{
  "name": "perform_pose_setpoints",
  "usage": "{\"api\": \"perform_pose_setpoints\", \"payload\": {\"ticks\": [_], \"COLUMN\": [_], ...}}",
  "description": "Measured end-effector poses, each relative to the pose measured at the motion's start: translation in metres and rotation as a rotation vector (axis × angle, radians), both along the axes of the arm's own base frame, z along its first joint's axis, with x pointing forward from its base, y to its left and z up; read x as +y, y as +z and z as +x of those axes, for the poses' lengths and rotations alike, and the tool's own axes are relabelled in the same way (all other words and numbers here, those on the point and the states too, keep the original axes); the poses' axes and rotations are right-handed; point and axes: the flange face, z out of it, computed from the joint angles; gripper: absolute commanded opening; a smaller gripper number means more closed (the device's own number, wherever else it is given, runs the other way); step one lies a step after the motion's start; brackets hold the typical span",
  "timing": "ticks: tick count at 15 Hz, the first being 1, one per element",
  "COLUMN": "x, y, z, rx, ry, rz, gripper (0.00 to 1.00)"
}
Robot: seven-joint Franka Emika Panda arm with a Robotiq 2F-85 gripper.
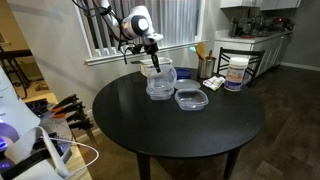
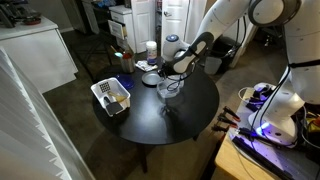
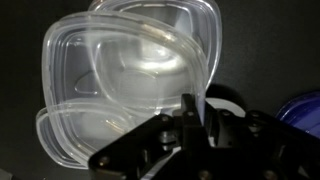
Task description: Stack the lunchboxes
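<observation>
The lunchbox held in my gripper still hangs tilted above the other box, so next I should lower it into the open second lunchbox [image 1: 160, 94] [image 3: 158, 52] and release its rim.
Three clear plastic lunchboxes are on the round black table [image 1: 130, 120]. My gripper [image 1: 152, 60] is shut on the rim of one lunchbox [image 1: 158, 72] and holds it tilted just above a second lunchbox [image 1: 160, 91]. The third lunchbox [image 1: 190, 98] lies flat beside them. In the wrist view the fingers [image 3: 195, 115] pinch the right rim of the held lunchbox [image 3: 120, 70], with another lunchbox [image 3: 75, 140] showing under it. In an exterior view the gripper [image 2: 170, 72] is over the lunchboxes [image 2: 170, 88] near the table's middle.
A tall white labelled tub [image 1: 236, 72] and a white basket-like tray [image 1: 212, 83] stand at the table's far edge. The tray [image 2: 112, 96] holds small items. Bottles [image 2: 151, 50] stand behind the table. A window sill and blinds are close behind the arm.
</observation>
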Motion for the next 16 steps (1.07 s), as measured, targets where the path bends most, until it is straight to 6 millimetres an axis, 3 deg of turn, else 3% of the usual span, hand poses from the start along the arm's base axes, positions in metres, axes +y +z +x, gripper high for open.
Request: {"api": "perform_pose_setpoints", "payload": {"ticks": [6, 7, 9, 16], "x": [0.02, 0.022, 0.027, 0.028], "y": [-0.013, -0.013, -0.013, -0.014], "z": [0.031, 0.033, 0.035, 0.036], "rx": [0.052, 0.073, 0.106, 0.143], "ry": [0.027, 0.024, 0.018, 0.008], "rz": [0.059, 0.072, 0.091, 0.094], "gripper": [0.01, 0.3, 0.36, 0.8]}}
